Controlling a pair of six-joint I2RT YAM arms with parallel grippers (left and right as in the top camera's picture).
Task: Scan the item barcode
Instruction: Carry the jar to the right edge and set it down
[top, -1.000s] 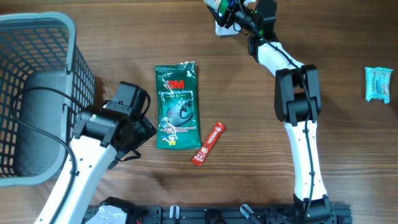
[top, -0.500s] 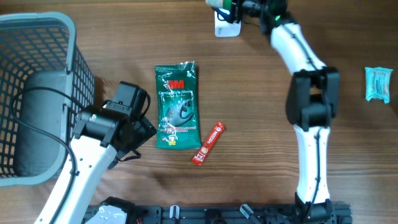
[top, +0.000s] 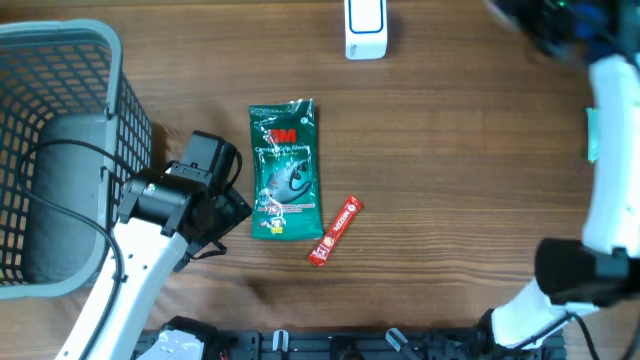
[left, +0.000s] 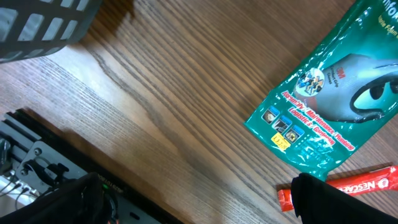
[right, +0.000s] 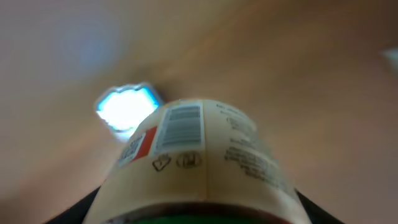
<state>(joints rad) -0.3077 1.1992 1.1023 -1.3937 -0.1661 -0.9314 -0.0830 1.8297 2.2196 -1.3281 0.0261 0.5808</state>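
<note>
I will bring my right gripper back and down to release the container, because the light blue packet is clear of the scanner (top: 365, 28). My gripper will go beside its near end (top: 593, 155).
My right gripper (right: 199, 214) is shut on a round cream-labelled container (right: 205, 168), whose barcode (right: 184, 124) faces the wrist camera. In the overhead view that gripper (top: 548, 24) is a dark blur at the top right, to the right of the white scanner (top: 365, 28). The container itself cannot be made out from overhead. My left gripper (top: 226, 206) stands open and empty just left of a green glove packet (top: 285, 170), low over the table. The left wrist view shows that packet (left: 329, 99) ahead and to the right.
A red stick sachet (top: 334, 230) lies right of the green packet's lower end. A grey mesh basket (top: 110, 120) fills the left side. A light blue packet (top: 590, 135) at the right edge is partly hidden by my right arm; it appears blurred in the right wrist view (right: 127, 107).
My right arm has swung fast from the scanner at top centre to the top right corner, carrying the container. The left arm has not moved.
</note>
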